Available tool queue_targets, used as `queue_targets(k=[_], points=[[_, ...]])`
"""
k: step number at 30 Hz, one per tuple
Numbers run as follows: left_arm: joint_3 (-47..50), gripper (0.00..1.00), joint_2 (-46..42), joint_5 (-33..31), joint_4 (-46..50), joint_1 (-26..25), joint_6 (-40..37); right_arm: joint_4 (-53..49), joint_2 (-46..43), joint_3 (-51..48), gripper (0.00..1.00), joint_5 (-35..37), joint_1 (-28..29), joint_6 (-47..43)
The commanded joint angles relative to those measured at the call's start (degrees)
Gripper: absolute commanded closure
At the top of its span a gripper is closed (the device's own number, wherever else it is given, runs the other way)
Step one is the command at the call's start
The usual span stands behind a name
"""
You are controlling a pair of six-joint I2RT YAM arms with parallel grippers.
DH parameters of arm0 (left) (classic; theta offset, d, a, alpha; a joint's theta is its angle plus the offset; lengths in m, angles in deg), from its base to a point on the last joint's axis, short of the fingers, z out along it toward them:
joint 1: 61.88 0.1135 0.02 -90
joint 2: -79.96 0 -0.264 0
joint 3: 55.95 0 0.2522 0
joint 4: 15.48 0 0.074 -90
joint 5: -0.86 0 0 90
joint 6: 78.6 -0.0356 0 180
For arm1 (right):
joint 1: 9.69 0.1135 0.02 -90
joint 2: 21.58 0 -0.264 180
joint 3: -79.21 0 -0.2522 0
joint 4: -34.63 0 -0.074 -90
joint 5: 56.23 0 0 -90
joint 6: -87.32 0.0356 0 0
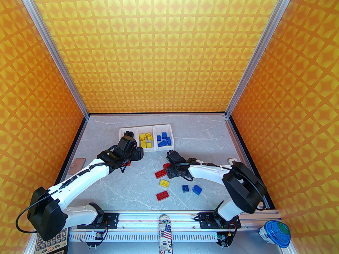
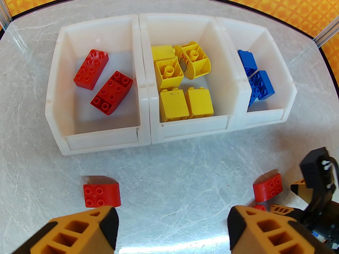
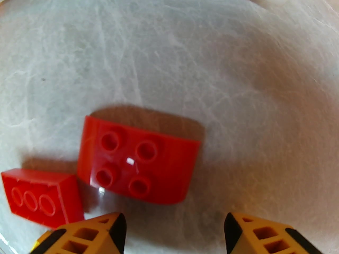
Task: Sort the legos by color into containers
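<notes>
Next I will move my right gripper away from my base to bring its open fingers around the red curved lego, then close there.
Three white containers stand joined in a row [image 1: 163,127]. The left one [image 2: 57,89] holds two red legos [image 2: 91,69], the middle one [image 2: 190,131] several yellow legos [image 2: 173,107], and the right one [image 2: 287,89] blue legos [image 2: 261,85]. My left gripper [image 2: 172,229] hangs open and empty in front of the bins [image 1: 136,153]. A red curved lego [image 2: 102,194] lies just ahead of its left finger. My right gripper [image 3: 173,231] is open low over the table [image 1: 169,168]. A red curved lego [image 3: 137,160] lies just beyond its fingertips, and a second red lego [image 3: 42,194] lies to the left.
Loose legos lie mid-table: red [image 1: 162,173], yellow [image 1: 164,183], red [image 1: 162,195], and two blue [image 1: 185,188] [image 1: 197,189]. A tan tag [image 1: 78,162] lies at the left edge and a white device [image 1: 232,159] at the right. A blue-lidded cup [image 1: 276,233] stands near right.
</notes>
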Motion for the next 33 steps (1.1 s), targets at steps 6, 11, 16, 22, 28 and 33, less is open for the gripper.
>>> queue_targets(k=[6,11,16,22,28,33], points=[[1.26,0.28,-1.38,-0.23,-0.09,-0.76,1.27,2.35,4.72,6.50,0.30,3.24,0.12,-2.10],[1.36,0.28,-1.99,-0.23,0.40,-0.76,1.12,2.26,7.98,9.88,0.30,5.23,0.12,-2.63],[1.57,0.29,-2.30,-0.23,0.75,-0.73,0.95,2.14,10.69,12.19,0.34,5.37,0.12,-3.72],[1.97,0.29,-2.74,-0.30,0.96,-0.86,0.93,1.96,13.39,14.49,0.43,4.69,0.01,-4.65],[2.11,0.30,-3.51,-0.27,1.36,-0.94,0.89,1.92,12.40,14.04,0.60,3.97,0.08,-4.78],[2.26,0.31,-3.88,-0.31,1.89,-1.21,0.76,0.79,10.18,13.82,0.72,3.88,0.03,-4.97]])
